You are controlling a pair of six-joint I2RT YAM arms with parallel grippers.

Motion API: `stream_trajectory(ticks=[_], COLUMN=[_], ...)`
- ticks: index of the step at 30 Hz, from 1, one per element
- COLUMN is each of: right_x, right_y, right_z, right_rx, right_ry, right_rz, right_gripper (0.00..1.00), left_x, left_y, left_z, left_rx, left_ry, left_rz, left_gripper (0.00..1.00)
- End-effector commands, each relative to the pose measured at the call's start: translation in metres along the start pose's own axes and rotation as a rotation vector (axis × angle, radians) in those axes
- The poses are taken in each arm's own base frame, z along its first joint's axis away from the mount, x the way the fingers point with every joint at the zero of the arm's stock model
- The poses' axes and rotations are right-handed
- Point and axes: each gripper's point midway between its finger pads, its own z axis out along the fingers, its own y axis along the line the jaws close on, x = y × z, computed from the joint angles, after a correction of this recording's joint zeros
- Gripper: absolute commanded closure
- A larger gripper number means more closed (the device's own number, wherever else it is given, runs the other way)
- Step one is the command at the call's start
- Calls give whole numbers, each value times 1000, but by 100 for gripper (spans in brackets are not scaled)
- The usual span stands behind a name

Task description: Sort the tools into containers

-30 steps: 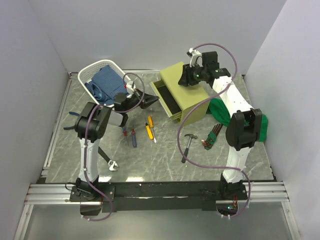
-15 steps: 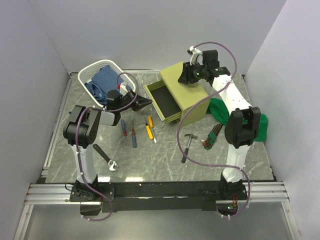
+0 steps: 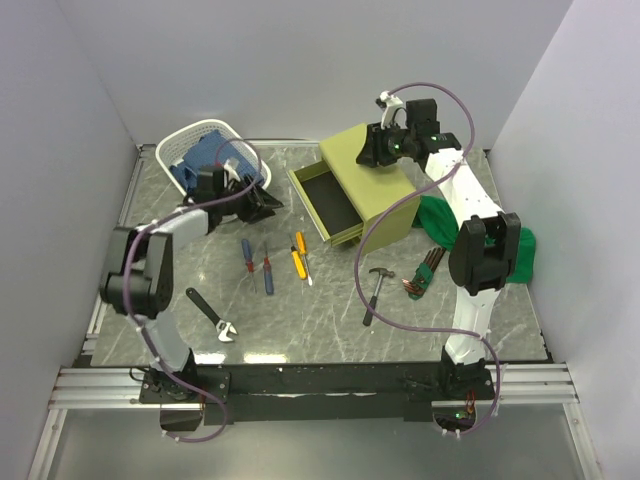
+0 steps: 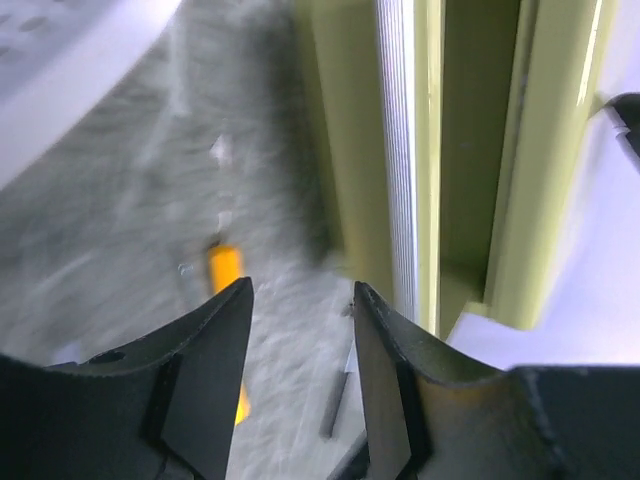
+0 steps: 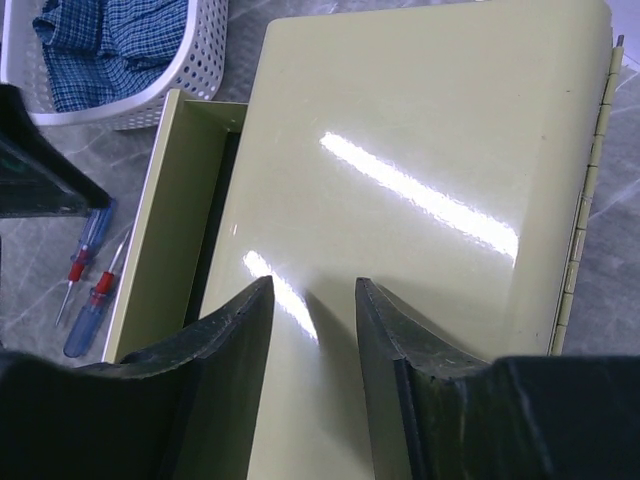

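Observation:
I will next move my left gripper back and down onto the blue screwdriver's handle point(image 3: 247, 250) and tip its fingers toward the tabletop, because that handle lies uncovered, nearest the basket.
An olive-green chest point(image 3: 385, 185) stands at the back right with its top drawer point(image 3: 325, 205) pulled out and nothing showing in it. My left gripper point(image 3: 270, 203) is open and holds nothing, between the white lattice basket point(image 3: 170, 152) and the drawer. In the left wrist view my left gripper point(image 4: 300, 300) looks at the drawer front point(image 4: 400, 150) and a yellow screwdriver point(image 4: 225, 270). My right gripper point(image 5: 313, 290) stands open just over the chest lid point(image 5: 430, 130). On the table lie two blue-and-red screwdrivers point(image 3: 246, 252), two yellow ones point(image 3: 298, 258), a hammer point(image 3: 376, 290), a hex key set point(image 3: 425, 272) and a black wrench point(image 3: 212, 315).
A blue checked cloth point(image 3: 215, 160) fills the basket. A green cloth point(image 3: 520, 250) lies behind the right arm beside the chest. Grey walls close in the table on the left, back and right. A purple cable point(image 3: 375, 235) hangs across the chest's front.
The drawer slid farther out while my left gripper was shut at its front. My left gripper has since opened and drawn back left toward the basket. The right arm has barely moved.

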Motion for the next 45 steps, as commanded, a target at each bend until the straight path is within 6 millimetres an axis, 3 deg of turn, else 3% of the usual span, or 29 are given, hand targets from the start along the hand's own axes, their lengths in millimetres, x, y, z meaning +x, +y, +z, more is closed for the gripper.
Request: stream_trajectory(ticks=[1,5,9,13,18,23,36,39,40,43,45], right_x=[90,88,81,77,75,73,66,66,66,68,70], right_y=[-45,-49,-46,-38,-37,-38,-41,-43,-45,-46,-48], right_z=[2,1,-1,-2,-1,0,-2,-2,-3,-4,-4], right_rx=[126,119,79,33,21,15,16,19,20,25,31], right_ry=[267,257,238,226,219,213,194,194,193,196,200], right_rz=[154,168,174,185,189,194,186,193,195,197,199], right_gripper=[52,52,51,50,50,50,50,50,50,50,50], left_x=[-4,0,7,16,13,12,32,34,33,31,25], left_y=[21,56,72,88,108,114,135,135,132,114,90], left_z=[-60,-86,-104,-107,-97,-77,-51,-52,-52,-59,-65], left_rx=[-363,-542,-618,-655,-698,-682,-733,-735,-731,-684,-610], left_ry=[-7,-23,-43,-22,3,41,136,146,145,148,122], left_rz=[189,265,295,314,343,361,409,408,410,409,416], left_gripper=[50,52,51,47,47,50,51,66,78,99,99])
